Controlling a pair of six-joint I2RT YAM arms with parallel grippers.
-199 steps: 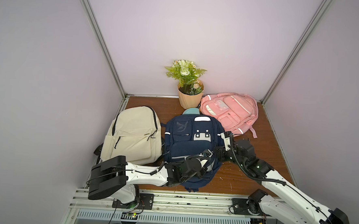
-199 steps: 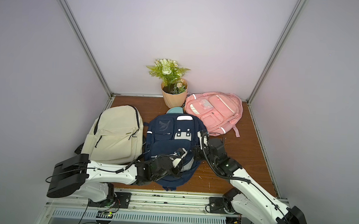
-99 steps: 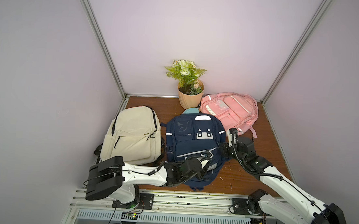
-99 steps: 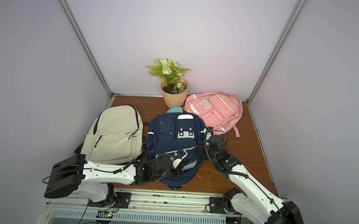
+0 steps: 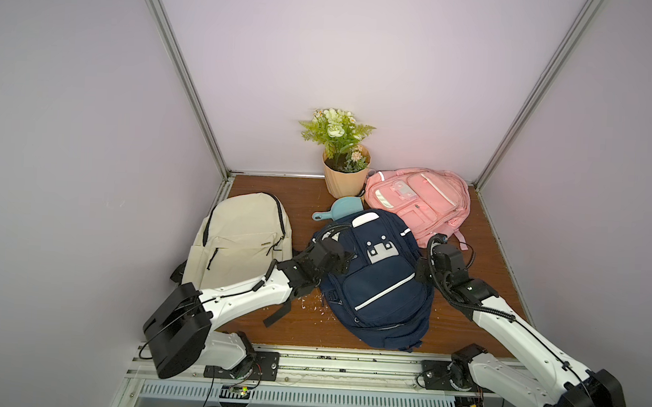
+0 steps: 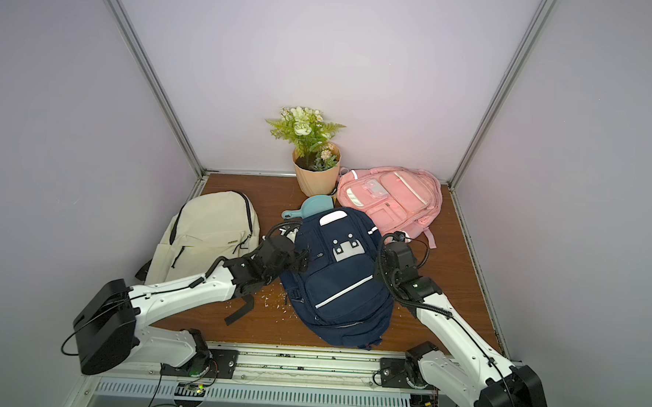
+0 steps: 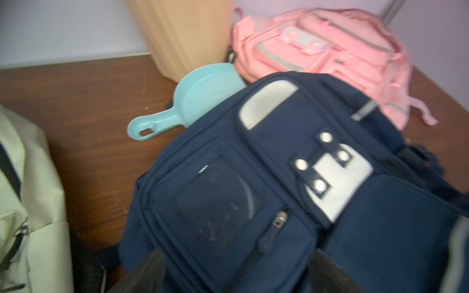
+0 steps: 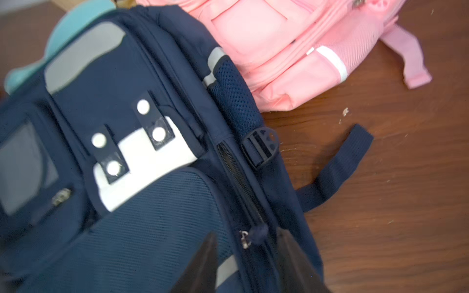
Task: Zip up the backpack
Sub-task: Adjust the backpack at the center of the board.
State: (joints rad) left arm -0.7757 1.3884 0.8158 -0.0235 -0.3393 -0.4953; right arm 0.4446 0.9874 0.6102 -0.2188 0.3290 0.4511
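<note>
I should lower my left gripper's open fingers toward the beige backpack, astride the navy fold (image 7: 160,227) beside the clear window.
The navy backpack (image 5: 374,279) (image 6: 339,281) lies flat mid-table, its top toward the back wall. My left gripper (image 5: 346,261) (image 6: 303,260) hovers at its upper left side. In the left wrist view this gripper (image 7: 238,269) is wide open over the small front pocket and its zipper pull (image 7: 279,219), holding nothing. My right gripper (image 5: 418,274) (image 6: 380,269) is at the backpack's right edge. In the right wrist view the right gripper (image 8: 247,253) is open, and the side zipper's pull (image 8: 255,234) lies loose just ahead of its fingertips. The zipper teeth (image 8: 238,182) beyond the pull look joined.
A beige backpack (image 5: 238,238) lies to the left, a pink backpack (image 5: 416,197) at the back right. A flower pot (image 5: 343,171) and a teal scoop (image 5: 339,209) sit just behind the navy one. Crumbs (image 5: 311,307) dot the wooden table (image 5: 486,266). Walls enclose three sides.
Both grippers were shut and have opened. The left gripper moved from the backpack's lower front to its upper left side. The right gripper let go at the side zipper.
</note>
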